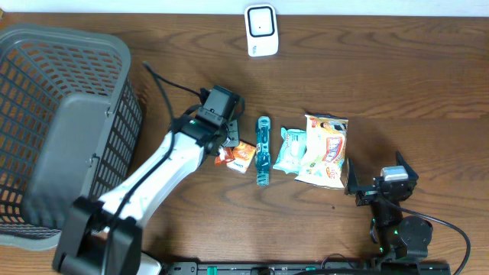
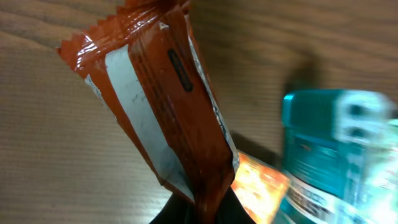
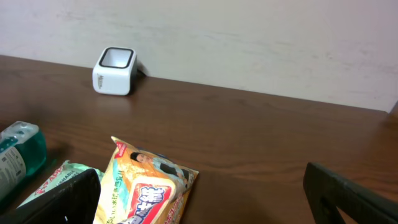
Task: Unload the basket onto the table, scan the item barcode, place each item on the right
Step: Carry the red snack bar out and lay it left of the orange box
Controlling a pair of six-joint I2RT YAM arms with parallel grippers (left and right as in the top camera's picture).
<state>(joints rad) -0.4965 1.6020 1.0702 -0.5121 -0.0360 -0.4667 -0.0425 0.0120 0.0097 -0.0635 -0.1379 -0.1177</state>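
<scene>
The bare wood beside the orange packet has room for the wrapper, so I will lower my left gripper to the tabletop there and release the wrapper's bottom edge.
My left gripper is shut on the bottom edge of a red-brown snack wrapper, which stands up from the jaws, white back panel showing, just above the table. The white barcode scanner stands at the table's far edge, well away from the wrapper. My right gripper is open near the front right, nothing between its fingers, beside a yellow snack bag.
An orange packet, a teal bottle and a green packet lie in a row mid-table. A grey mesh basket fills the left side.
</scene>
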